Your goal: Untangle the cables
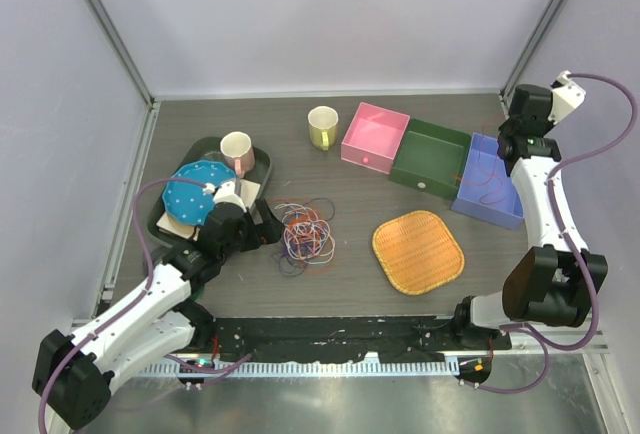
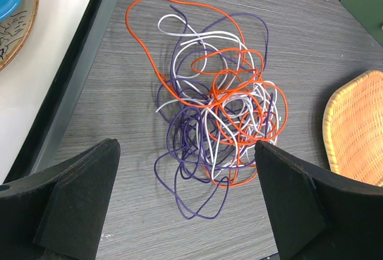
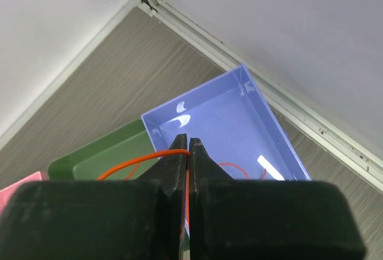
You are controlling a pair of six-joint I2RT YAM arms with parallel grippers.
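Note:
I will move my right gripper down and slightly back over the blue box (image 1: pixel 488 182) and let go of the orange-red cable there.
The cables (image 1: pixel 305 234) lie in one tangle of orange-red, purple and white wires on the table's middle; the left wrist view shows the tangle (image 2: pixel 221 116) close up. My left gripper (image 1: pixel 264 226) is open and empty just left of the tangle, and its fingers (image 2: pixel 78 206) stand wide on either side of the tangle's near purple loops. My right gripper (image 3: pixel 188 146) is shut on a single orange-red cable (image 3: pixel 128 165) and holds it above the blue box (image 3: pixel 239 116). That cable trails into the blue box (image 1: pixel 490 189) below the right gripper (image 1: pixel 508 152).
A green box (image 1: pixel 430 157) and a pink box (image 1: pixel 374 137) stand left of the blue box. A woven orange mat (image 1: pixel 418 251) lies right of the tangle. A yellow mug (image 1: pixel 322 126) stands at the back. A dark tray (image 1: pixel 165 222) at left holds a pink mug (image 1: pixel 237 149) and a blue plate (image 1: pixel 190 194).

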